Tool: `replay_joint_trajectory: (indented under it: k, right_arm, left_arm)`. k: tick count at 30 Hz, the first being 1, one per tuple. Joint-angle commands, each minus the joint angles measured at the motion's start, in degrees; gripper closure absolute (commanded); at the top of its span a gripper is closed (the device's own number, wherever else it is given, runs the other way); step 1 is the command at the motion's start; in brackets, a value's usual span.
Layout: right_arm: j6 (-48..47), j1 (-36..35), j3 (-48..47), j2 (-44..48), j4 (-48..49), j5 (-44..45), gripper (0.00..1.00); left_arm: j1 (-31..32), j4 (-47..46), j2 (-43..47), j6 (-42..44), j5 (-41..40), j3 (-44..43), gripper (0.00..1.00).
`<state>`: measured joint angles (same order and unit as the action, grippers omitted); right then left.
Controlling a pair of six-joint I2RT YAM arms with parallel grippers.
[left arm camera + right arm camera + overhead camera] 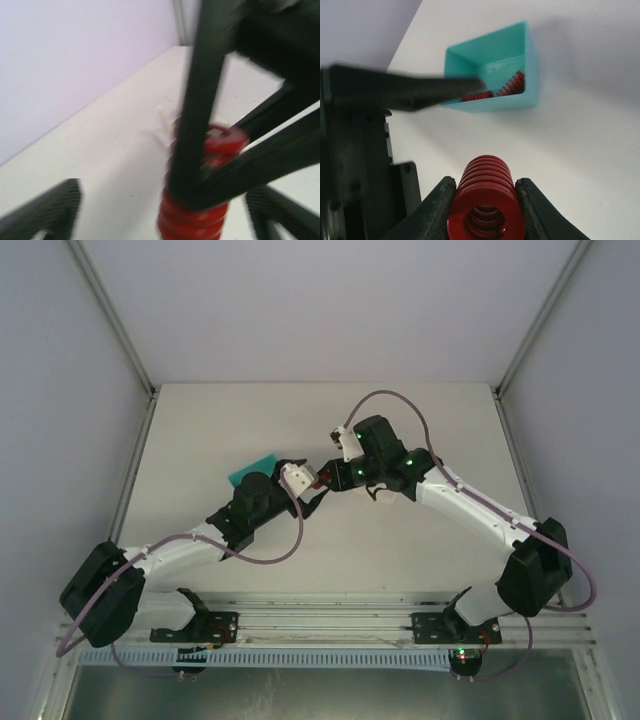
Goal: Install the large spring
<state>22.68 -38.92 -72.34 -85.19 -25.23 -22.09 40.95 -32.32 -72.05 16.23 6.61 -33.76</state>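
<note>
My right gripper moves outward and to the right in the top view next, then down, and releases the hollow spring over the bare white peg.
My right gripper [486,210] is shut on the large red spring [486,197], its coils squeezed between both fingers above the table. In the top view the right gripper [328,480] meets my left gripper [312,492] at mid-table. In the blurred left wrist view the spring [197,215] hangs in the right arm's black fingers [200,100]. My left gripper [165,220] is open, its fingers wide apart at the lower corners on either side of the spring, not touching it.
A teal bin [530,65] lies on the table beyond the spring, with more red springs [512,85] inside; it also shows in the top view [250,470]. One left finger [410,90] crosses in front of the bin. White walls surround the table.
</note>
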Motion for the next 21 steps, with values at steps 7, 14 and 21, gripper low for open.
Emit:
replay_joint_trajectory:
  k: [7,14,21]
  right_arm:
    - [-2.0,6.1,1.8,1.4,5.8,23.4,1.00]
    - [-6.8,12.8,-1.6,-6.0,5.5,33.5,1.00]
    - [-8.5,14.6,-8.4,-14.4,3.7,35.0,1.00]
  left_arm:
    - [-3.8,-2.8,0.4,-12.1,-14.4,3.9,0.01]
    - [-3.8,-1.6,5.0,-15.8,-19.8,8.1,0.01]
    - [-3.7,-4.5,8.4,-13.9,-18.6,11.6,0.01]
